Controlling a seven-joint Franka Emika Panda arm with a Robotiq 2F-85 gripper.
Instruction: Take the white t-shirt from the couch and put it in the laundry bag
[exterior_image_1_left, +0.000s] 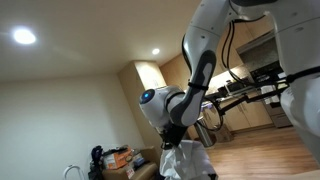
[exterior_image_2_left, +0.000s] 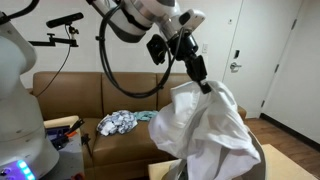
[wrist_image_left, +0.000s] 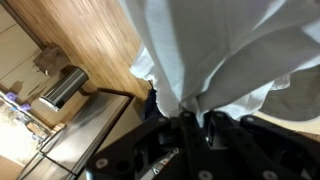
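Next, my slanted gripper turns the fingers downward, lowers into the laundry bag's opening (exterior_image_2_left: 254, 158) (wrist_image_left: 296, 98) and releases the t-shirt, since the bag's opening lies below, under the hanging t-shirt.
The white t-shirt (exterior_image_2_left: 210, 125) hangs in a loose bunch from my gripper (exterior_image_2_left: 203, 84), which is shut on its top. It also shows in an exterior view (exterior_image_1_left: 183, 160) and fills the upper part of the wrist view (wrist_image_left: 220, 50), pinched between my gripper (wrist_image_left: 192, 118) fingers. The shirt hangs in the air in front of the brown couch (exterior_image_2_left: 80, 95), to the right of its seat. The laundry bag shows only as a rim (exterior_image_2_left: 258, 165) at the bottom right, below the shirt.
A crumpled patterned cloth (exterior_image_2_left: 118, 122) lies on the couch seat. A white door (exterior_image_2_left: 255, 55) stands behind. A box with coloured items (exterior_image_1_left: 118, 158) sits low in an exterior view. The wrist view shows a wooden floor (wrist_image_left: 90, 45) and a metal cylinder (wrist_image_left: 60, 90).
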